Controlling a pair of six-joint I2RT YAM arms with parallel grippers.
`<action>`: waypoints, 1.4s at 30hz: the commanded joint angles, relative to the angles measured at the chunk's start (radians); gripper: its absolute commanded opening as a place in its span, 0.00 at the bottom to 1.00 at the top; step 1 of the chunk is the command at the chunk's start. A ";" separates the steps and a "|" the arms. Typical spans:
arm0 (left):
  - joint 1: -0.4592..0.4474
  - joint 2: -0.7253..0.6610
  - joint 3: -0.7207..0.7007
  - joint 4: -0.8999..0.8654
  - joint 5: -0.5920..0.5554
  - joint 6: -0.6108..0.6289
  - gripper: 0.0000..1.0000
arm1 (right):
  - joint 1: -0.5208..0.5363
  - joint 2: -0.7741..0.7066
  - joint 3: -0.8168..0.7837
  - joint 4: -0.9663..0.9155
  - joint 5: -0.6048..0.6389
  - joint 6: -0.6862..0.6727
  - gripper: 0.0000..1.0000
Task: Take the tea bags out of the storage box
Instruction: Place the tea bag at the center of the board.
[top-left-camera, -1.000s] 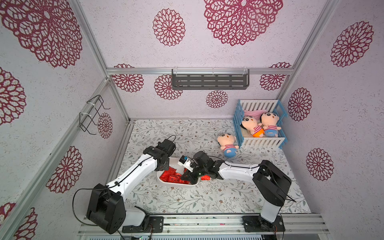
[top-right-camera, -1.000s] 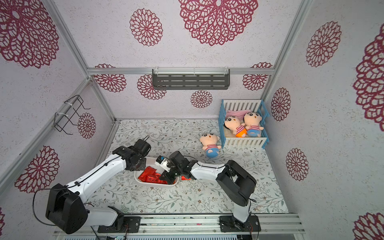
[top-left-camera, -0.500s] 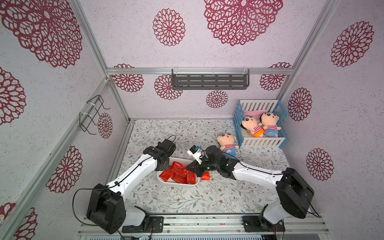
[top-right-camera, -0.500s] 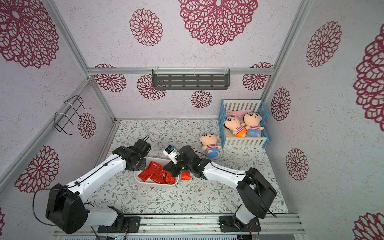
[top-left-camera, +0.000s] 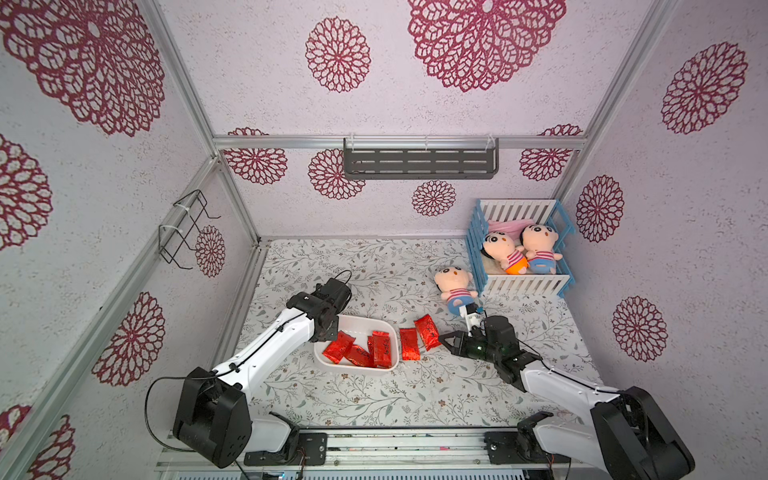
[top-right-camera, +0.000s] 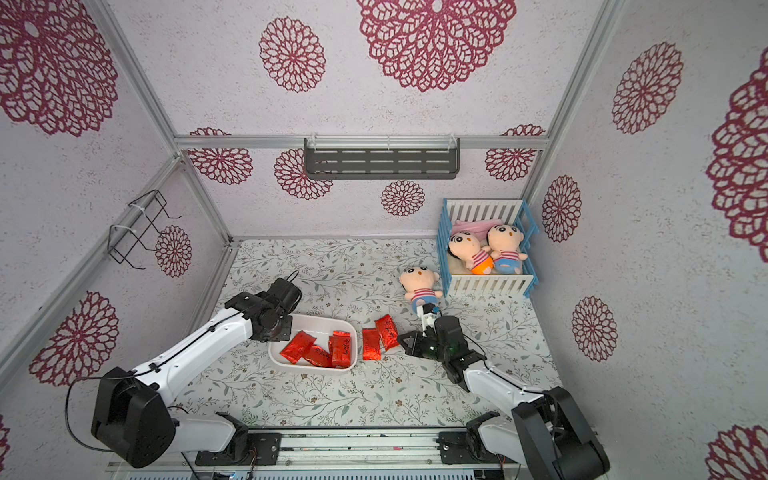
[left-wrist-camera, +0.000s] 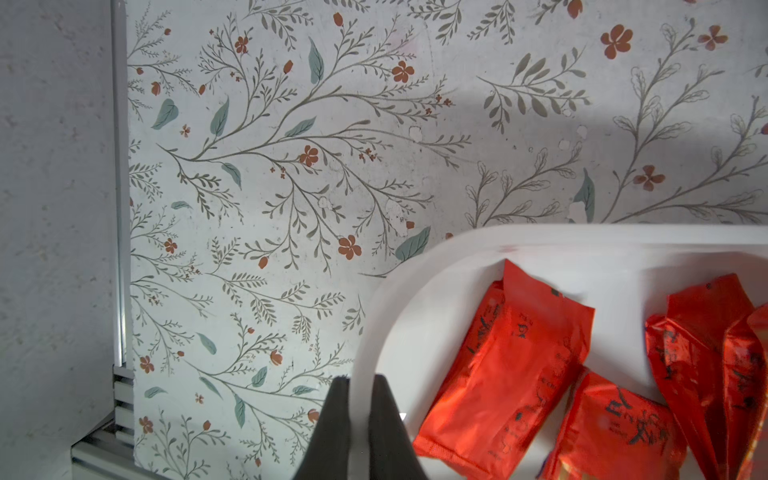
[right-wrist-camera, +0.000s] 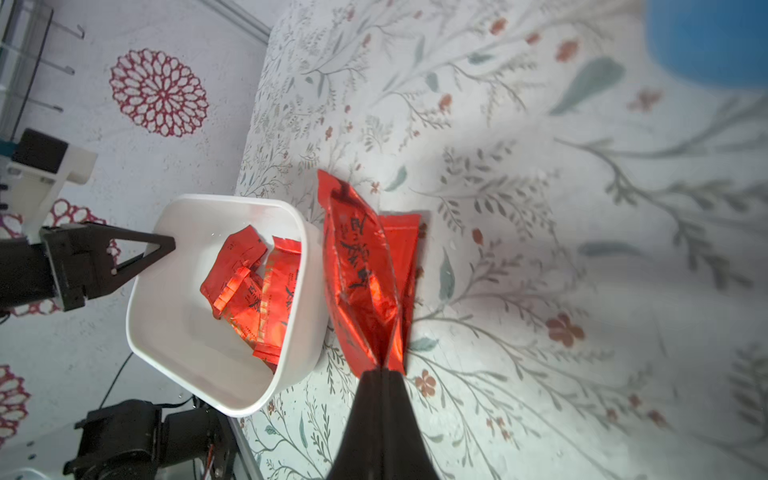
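Note:
My right gripper holds the bag and should next go down toward the tabletop (top-left-camera: 429, 352) (right-wrist-camera: 472, 328) beside the lying tea bag. It should then let go of the bag's end, because that spot is bare.
The white storage box (top-left-camera: 353, 326) (top-right-camera: 316, 324) sits at the table's front left, and several red foil tea bags (top-left-camera: 359, 356) (left-wrist-camera: 511, 353) lie inside it. My left gripper (top-left-camera: 328, 332) (left-wrist-camera: 360, 382) is shut on the box's left wall (left-wrist-camera: 540, 237). Just right of the box, my right gripper (top-left-camera: 440, 337) (right-wrist-camera: 382, 370) is shut on the end of one tea bag (top-left-camera: 427, 331) (right-wrist-camera: 357, 266). Another tea bag (top-left-camera: 408, 343) (right-wrist-camera: 405, 249) lies on the table between the held one and the box.
A plush doll (top-left-camera: 455, 286) lies on the table behind my right gripper. The blue-and-white crib (top-left-camera: 519, 286) with two dolls stands at the back right. A grey shelf (top-left-camera: 419, 164) hangs on the back wall and a wire rack (top-left-camera: 187, 228) on the left wall.
My right gripper has come out of the box and moved right, carrying a tea bag to the table beside the box. The left gripper has kept its hold on the box.

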 joint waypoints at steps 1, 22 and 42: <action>0.005 -0.010 0.004 -0.016 -0.022 0.006 0.00 | -0.002 -0.015 -0.035 0.127 0.043 0.138 0.00; 0.005 -0.005 0.002 -0.015 -0.016 0.006 0.00 | -0.002 0.180 -0.186 0.460 0.109 0.372 0.00; 0.004 0.001 0.004 -0.015 -0.017 0.008 0.00 | -0.001 0.160 -0.190 0.435 0.087 0.380 0.25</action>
